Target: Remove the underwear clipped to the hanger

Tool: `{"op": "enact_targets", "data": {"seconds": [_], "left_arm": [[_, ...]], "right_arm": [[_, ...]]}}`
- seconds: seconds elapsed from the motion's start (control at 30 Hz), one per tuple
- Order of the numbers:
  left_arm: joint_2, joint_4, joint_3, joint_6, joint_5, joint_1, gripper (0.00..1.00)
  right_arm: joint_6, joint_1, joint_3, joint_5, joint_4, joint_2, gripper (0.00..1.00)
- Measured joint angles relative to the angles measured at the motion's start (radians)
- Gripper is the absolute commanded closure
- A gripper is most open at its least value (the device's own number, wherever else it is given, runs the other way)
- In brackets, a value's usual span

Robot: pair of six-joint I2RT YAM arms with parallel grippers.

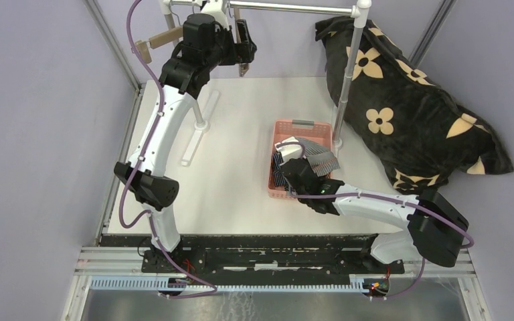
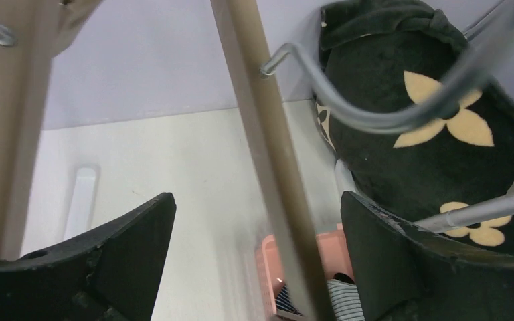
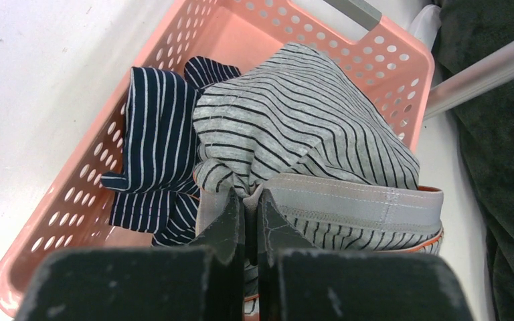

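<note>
My right gripper carries the grey waistband outward toward the basket's far end by the handle (image 1: 306,132) (image 3: 258,37) next and releases it there, since that end lies bare.
My right gripper (image 3: 249,200) is shut on the grey waistband of the grey-and-black striped underwear (image 3: 308,120), which lies on top in the pink basket (image 3: 60,221). The navy striped underwear (image 3: 154,160) lies in the basket to its left. In the top view the right gripper (image 1: 299,171) is over the basket (image 1: 282,127). My left gripper (image 1: 241,41) is raised at the wooden hanger (image 1: 162,39) under the rail. In the left wrist view it (image 2: 255,196) is open, with a hanger bar (image 2: 261,134) between the fingers. The black pair is not in view.
The big black flower-print cushion (image 1: 401,107) leans at the back right. The clothes rack has a top rail (image 1: 294,8), an upright pole (image 1: 348,73) beside the basket and a left foot (image 1: 199,127). A metal hook (image 2: 375,117) hangs near the left gripper.
</note>
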Motion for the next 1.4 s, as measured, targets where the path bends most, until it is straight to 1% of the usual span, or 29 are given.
{"op": "enact_targets", "data": {"seconds": [0.17, 0.3, 0.57, 0.73, 0.9, 1.1, 1.13, 1.17, 1.2, 1.3, 1.33, 1.4], "left_arm": [[-0.007, 0.004, -0.034, -0.008, 0.009, 0.000, 0.01], [-0.050, 0.018, -0.086, -0.008, 0.010, 0.000, 0.01], [-0.205, 0.055, -0.223, -0.008, 0.013, 0.000, 0.01], [-0.316, 0.103, -0.359, -0.008, 0.019, 0.000, 0.01], [-0.387, 0.134, -0.459, -0.008, 0.021, 0.000, 0.01], [-0.451, 0.164, -0.557, -0.008, 0.025, 0.000, 0.01], [-0.462, 0.169, -0.572, -0.008, 0.025, 0.000, 0.01], [-0.476, 0.178, -0.589, -0.008, 0.025, 0.000, 0.01], [-0.492, 0.183, -0.607, -0.008, 0.025, 0.000, 0.01], [-0.533, 0.201, -0.647, -0.008, 0.025, 0.000, 0.01], [-0.546, 0.208, -0.658, -0.008, 0.025, 0.000, 0.01], [-0.574, 0.222, -0.681, -0.008, 0.026, 0.002, 0.01]], "right_arm": [[-0.015, -0.003, 0.016, -0.002, 0.008, 0.016, 0.99], [-0.039, -0.019, 0.053, -0.006, 0.012, 0.029, 0.99], [-0.100, -0.051, 0.183, -0.046, 0.005, 0.061, 0.99], [-0.141, -0.077, 0.291, -0.065, 0.003, 0.124, 0.99], [-0.148, -0.132, 0.320, -0.074, -0.002, 0.171, 0.99], [-0.101, -0.246, 0.289, -0.098, 0.000, 0.182, 0.98], [-0.089, -0.267, 0.276, -0.109, -0.001, 0.182, 0.92], [-0.080, -0.282, 0.266, -0.115, -0.002, 0.182, 0.71], [-0.066, -0.301, 0.255, -0.119, -0.003, 0.184, 0.58], [-0.037, -0.327, 0.233, -0.121, -0.008, 0.185, 0.25], [-0.034, -0.327, 0.225, -0.121, -0.007, 0.185, 0.20], [-0.026, -0.325, 0.208, -0.119, -0.003, 0.185, 0.16]]}}
